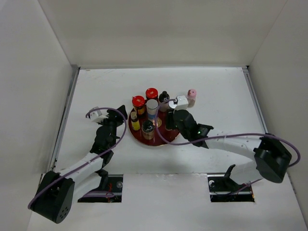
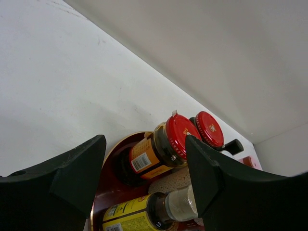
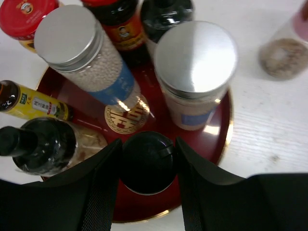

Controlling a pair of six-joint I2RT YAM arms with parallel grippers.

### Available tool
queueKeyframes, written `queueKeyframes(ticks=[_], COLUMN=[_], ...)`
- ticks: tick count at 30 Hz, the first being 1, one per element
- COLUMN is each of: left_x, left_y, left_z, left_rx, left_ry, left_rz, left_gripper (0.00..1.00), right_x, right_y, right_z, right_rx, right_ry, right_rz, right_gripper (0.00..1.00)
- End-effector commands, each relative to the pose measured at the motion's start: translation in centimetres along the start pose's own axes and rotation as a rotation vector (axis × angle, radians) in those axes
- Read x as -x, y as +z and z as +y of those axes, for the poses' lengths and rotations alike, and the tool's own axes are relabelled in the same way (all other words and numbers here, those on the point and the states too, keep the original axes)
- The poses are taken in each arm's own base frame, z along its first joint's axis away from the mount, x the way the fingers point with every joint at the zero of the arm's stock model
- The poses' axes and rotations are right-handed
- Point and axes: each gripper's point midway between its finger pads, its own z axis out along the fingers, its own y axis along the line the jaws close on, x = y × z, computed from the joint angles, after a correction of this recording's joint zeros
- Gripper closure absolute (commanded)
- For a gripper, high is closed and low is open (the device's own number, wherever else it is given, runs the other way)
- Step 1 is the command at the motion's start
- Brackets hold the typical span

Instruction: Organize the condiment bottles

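The right gripper moves down toward the logo beside the silver-lidded jars next to release the black-capped bottle, since open tray [image 1: 144, 141] shows by that logo.
Several condiment bottles stand on the dark red round tray [image 1: 144, 141]: two red-lidded jars [image 1: 138, 101], a silver-lidded jar [image 1: 152, 104], a slim yellow-labelled bottle [image 1: 135, 121] and a dark jar [image 1: 147, 128]. My right gripper [image 3: 147, 156] is shut on a black-capped bottle [image 3: 147, 163] that it holds over the tray [image 3: 221, 139]. In the top view it [image 1: 171, 122] is over the tray's right side. A pink-capped bottle [image 1: 192, 96] stands on the table right of the tray. My left gripper [image 2: 144, 147] is open and empty just left of the tray, facing a red-lidded jar [image 2: 168, 142].
White walls enclose the table on three sides. In the right wrist view two silver-lidded jars [image 3: 67, 36] [image 3: 195, 57] stand close behind the held bottle. Bare table lies left of the tray and at the far right [image 1: 231, 106].
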Motion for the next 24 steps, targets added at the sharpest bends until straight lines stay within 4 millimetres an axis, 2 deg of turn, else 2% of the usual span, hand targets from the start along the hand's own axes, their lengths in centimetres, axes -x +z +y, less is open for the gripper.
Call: queueKeyframes(ticks=[1,7,11,14,15,18,20,24], left_x=[1.6,1.6,1.4,1.5,1.5,1.6,1.6,1.3], left_y=[-0.1,-0.2,-0.2,-0.1,-0.1,-0.2,-0.1,0.0], left_z=[-1.3,-1.4,-1.2,-1.3,-1.2,-1.2,-1.2,-1.2], left_rx=[-0.05,-0.053,-0.048,-0.049,-0.048,-0.049,-0.047,-0.045], left_ry=[-0.035,-0.036,-0.039,-0.034,-0.036,-0.038,-0.035,-0.036], left_rz=[-0.054,-0.053,-0.048,-0.051,-0.05,-0.055,-0.053,-0.045], left_gripper=[0.35,0.35,0.34,0.34,0.34,0.34,0.34,0.34], right_x=[4.3,2.6,2.0,1.6,1.3,0.8,1.7,4.9], right_y=[1.7,5.0,6.2,6.7,6.7,6.3,5.3,2.8], right_z=[4.2,5.2,5.5,5.4,5.4,5.9,6.1,6.3], right_rx=[0.111,0.089,0.068,0.053,0.054,0.064,0.075,0.108], right_ry=[0.055,0.005,-0.002,-0.018,-0.021,-0.043,-0.031,-0.009], right_rz=[-0.132,-0.138,-0.15,-0.149,-0.145,-0.134,-0.151,-0.202], right_gripper=[0.6,0.6,0.6,0.56,0.52,0.31,0.28,0.25])
